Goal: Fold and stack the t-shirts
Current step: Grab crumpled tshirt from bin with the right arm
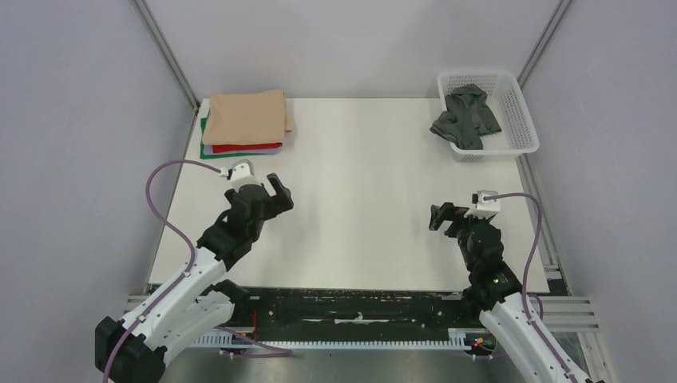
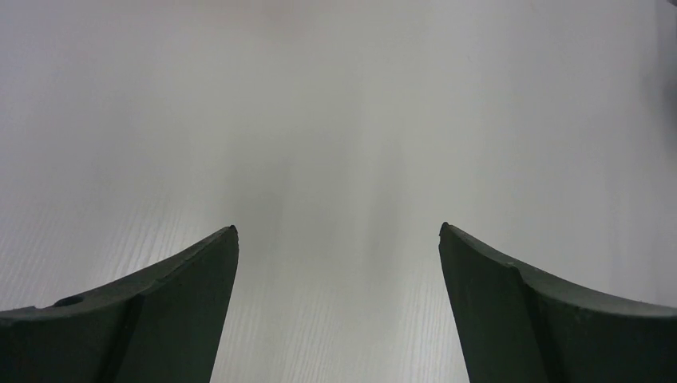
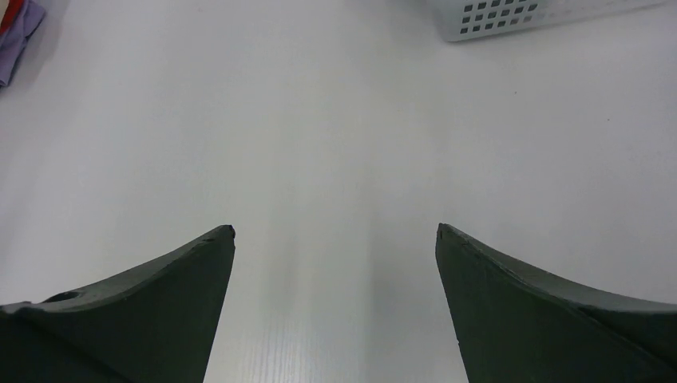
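The right gripper reaches outward over the basket's near rim to the only unfolded t-shirt in the basket next and lowers onto its bunched middle (image 1: 471,108).
A stack of folded t-shirts sits at the table's far left corner: a tan one (image 1: 247,116) on top, a red one (image 1: 239,148) and a green one (image 1: 209,154) showing at the edges beneath. A crumpled dark charcoal-grey t-shirt (image 1: 467,118) lies in the white basket (image 1: 523,120) at the far right. My left gripper (image 1: 275,191) is open and empty over bare table, near the stack. My right gripper (image 1: 444,215) is open and empty over bare table, well short of the basket. Both wrist views show open fingers above the white surface (image 2: 335,159).
The basket's corner (image 3: 495,16) shows at the top of the right wrist view, and a bit of the folded stack (image 3: 16,32) at its top left. Grey walls enclose the table (image 1: 359,199). A black rail (image 1: 351,307) runs along the near edge.
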You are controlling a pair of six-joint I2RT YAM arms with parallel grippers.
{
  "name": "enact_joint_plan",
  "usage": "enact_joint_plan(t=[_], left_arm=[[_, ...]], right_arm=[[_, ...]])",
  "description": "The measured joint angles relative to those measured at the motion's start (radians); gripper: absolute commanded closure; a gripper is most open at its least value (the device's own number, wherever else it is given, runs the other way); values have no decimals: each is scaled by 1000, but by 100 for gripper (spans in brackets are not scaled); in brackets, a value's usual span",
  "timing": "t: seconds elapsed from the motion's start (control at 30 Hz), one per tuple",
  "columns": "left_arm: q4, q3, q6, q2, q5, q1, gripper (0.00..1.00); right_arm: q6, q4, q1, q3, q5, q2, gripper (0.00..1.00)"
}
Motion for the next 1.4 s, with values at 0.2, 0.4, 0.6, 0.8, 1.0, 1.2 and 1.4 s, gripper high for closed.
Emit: enact_joint_plan(t=[0.2, 0.4, 0.6, 0.8, 1.0, 1.2, 1.4], left_arm=[[26, 0, 0, -2, 3, 0, 0], [62, 28, 0, 24, 17, 0, 0], [130, 46, 1, 71, 24, 0, 0], [156, 47, 2, 135, 28, 0, 0], [172, 57, 4, 185, 29, 0, 0], [242, 45, 2, 198, 33, 0, 0], [290, 32, 1, 198, 51, 0, 0]], right_arm=[[24, 46, 0, 41, -3, 161, 2], [9, 32, -39, 453, 1, 584, 2], [-26, 25, -214, 888, -3, 930, 2], [-66, -32, -345, 1159, -30, 1241, 2], [-69, -95, -401, 1447, -26, 1551, 2], [-58, -58, -423, 1674, -20, 1812, 2], [-8, 20, -436, 1792, -27, 2037, 2]])
